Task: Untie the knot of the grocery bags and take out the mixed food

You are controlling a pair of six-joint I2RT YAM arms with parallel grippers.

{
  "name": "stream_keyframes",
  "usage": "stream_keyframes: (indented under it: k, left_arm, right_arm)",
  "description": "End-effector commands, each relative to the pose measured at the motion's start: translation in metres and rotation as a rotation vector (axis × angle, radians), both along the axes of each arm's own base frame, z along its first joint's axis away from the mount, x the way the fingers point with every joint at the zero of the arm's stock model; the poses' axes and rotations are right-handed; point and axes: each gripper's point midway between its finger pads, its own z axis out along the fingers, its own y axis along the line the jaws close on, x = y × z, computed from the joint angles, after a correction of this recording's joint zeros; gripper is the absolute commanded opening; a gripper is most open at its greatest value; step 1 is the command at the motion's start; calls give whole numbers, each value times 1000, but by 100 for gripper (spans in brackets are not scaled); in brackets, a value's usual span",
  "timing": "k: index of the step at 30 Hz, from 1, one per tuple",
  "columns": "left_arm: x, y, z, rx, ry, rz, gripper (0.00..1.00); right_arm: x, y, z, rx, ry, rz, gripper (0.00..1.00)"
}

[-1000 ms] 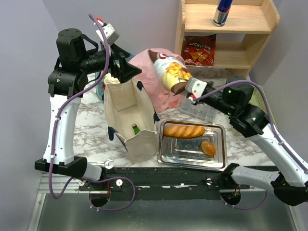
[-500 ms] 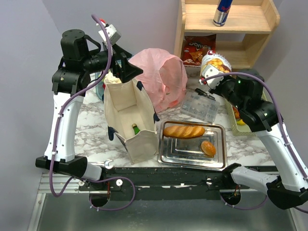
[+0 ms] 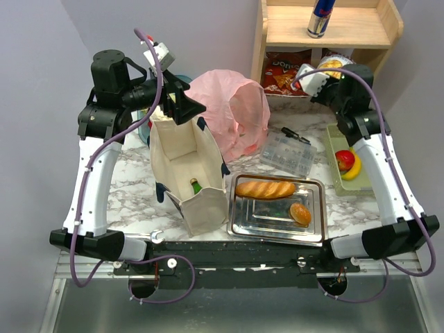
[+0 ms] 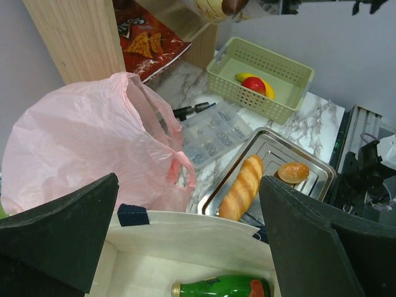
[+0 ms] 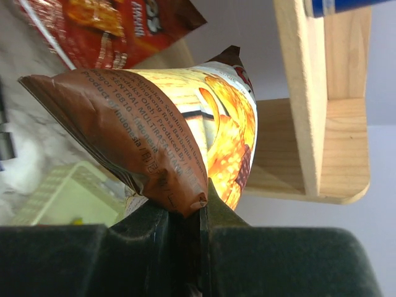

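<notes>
The right gripper pushes outward and down next, then releases the yellow bag. Free shelf space beside the red chip bag (image 3: 284, 73) lies outward of and below it.
The pink plastic bag (image 3: 225, 114) lies open behind the beige tote (image 3: 187, 173); its handles (image 4: 179, 173) hang loose and no knot shows. My left gripper (image 3: 182, 104) is open and empty just above the tote's rim (image 4: 185, 229). A green bottle (image 4: 223, 288) lies on the tote's bottom. My right gripper (image 3: 320, 69) is shut on the sealed end of a yellow and brown chip bag (image 5: 185, 117), held at the wooden shelf's lower level. A red chip bag (image 3: 284, 73) lies on that shelf. A red apple (image 3: 345, 159) and a banana sit in the green basket (image 4: 272, 105).
A steel tray (image 3: 277, 222) at the front holds a baguette (image 3: 265, 188) and a bun (image 3: 300, 213). A clear parts box (image 3: 288, 156) and a black tool (image 3: 295, 134) lie beside the pink bag. A can (image 3: 320, 17) stands on the upper shelf.
My right gripper has carried the yellow chip bag from the pink bag's mouth, right and back to the shelf. The pink bag's mouth now gapes empty. The left arm has barely moved.
</notes>
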Motion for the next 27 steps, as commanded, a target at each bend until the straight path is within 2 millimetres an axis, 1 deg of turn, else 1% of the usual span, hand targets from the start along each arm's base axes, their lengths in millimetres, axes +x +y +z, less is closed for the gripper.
stream_keyframes:
  k: [1,3,5,6,7,8,12,15,17,18,21,22,23,24,27]
  left_arm:
    - [-7,1,11,1,-70,-9,99]
    - [-6,1,9,2,-64,-8,98]
    - [-6,1,9,2,-64,-9,99]
    - [-6,1,9,2,-64,-9,98]
    - [-5,1,8,2,-62,-7,98]
    - [-4,1,8,3,-60,-7,98]
    - [-3,0,6,7,-53,-12,98]
    - [-3,1,4,19,-50,-12,98]
    - [-4,2,2,29,-49,-10,98]
    - [-4,4,1,36,-50,-5,98]
    - [-6,7,-5,63,-56,10,98]
    - [-5,9,-7,76,-59,17,98]
    - [-4,11,-11,88,-56,28,98]
    - [-4,12,-13,99,-58,33,98]
    - [-3,15,-19,127,-57,41,99]
  right_arm:
    - [24,-14,56,-39,-173,102,1]
    - [36,-25,52,-55,-176,124,1]
    - [48,-34,44,-74,-172,139,1]
    - [54,-37,39,-80,-171,150,1]
    - [62,-34,35,-84,-179,169,1]
    - [67,-45,31,-91,-184,161,1]
    - [94,-48,17,-114,-214,172,2]
    - [111,-53,-1,-134,-239,155,8]
    - [116,-55,-16,-130,-207,146,19]
    - [116,-57,-22,-126,-183,141,29]
    - [110,-59,-36,-103,-118,136,65]
    - [107,-60,-40,-94,-96,135,76]
    - [103,-61,-44,-87,-73,135,83]
    - [98,-60,-46,-77,-57,138,86]
    - [81,-56,-54,-42,4,169,92]
